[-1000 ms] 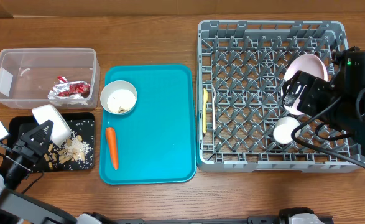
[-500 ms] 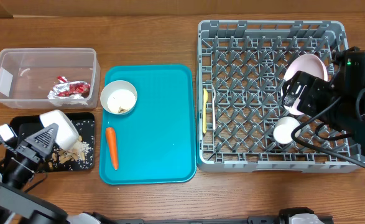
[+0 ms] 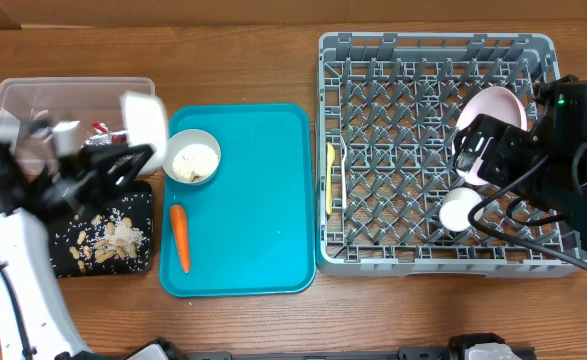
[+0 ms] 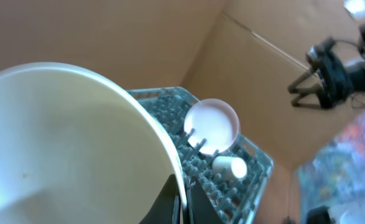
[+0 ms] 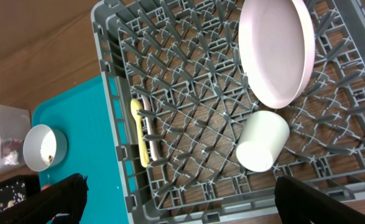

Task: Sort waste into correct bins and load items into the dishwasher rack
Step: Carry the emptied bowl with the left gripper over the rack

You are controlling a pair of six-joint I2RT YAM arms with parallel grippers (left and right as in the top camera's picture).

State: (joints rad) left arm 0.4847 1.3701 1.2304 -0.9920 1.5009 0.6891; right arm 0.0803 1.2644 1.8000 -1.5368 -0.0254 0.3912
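Observation:
My left gripper should next take the bowl to the right in the overhead view, lower it onto the rack's empty wires beyond the yellow cutlery, and release it.
My left gripper point(image 3: 138, 150) is shut on the rim of a white bowl point(image 3: 146, 117) and holds it tilted in the air between the clear tub point(image 3: 33, 100) and the teal tray. In the left wrist view my fingers point(image 4: 181, 202) pinch the bowl's rim point(image 4: 64, 143). Rice and nut scraps point(image 3: 108, 238) lie on the black tray point(image 3: 65, 262). The red-and-silver wrapper point(image 3: 103, 136) is in the tub, partly hidden. A second bowl point(image 3: 192, 158) and the carrot point(image 3: 179, 237) are on the teal tray. The plate point(image 3: 495, 108), cup point(image 3: 460, 210) and yellow cutlery point(image 3: 331, 178) are in the rack point(image 3: 423, 60). My right gripper point(image 5: 188, 199) is open over the rack. No napkin shows.
The teal tray point(image 3: 258, 200) lies between the bins and the rack. My right arm point(image 3: 563, 150) hangs over the rack's right side. The right wrist view shows the plate point(image 5: 275, 50), cup point(image 5: 263, 140), yellow cutlery point(image 5: 142, 134) and second bowl point(image 5: 44, 147).
My left arm has lifted the white bowl from over the black tray up and to the right. The scraps on the black tray are now uncovered. The right arm has not moved.

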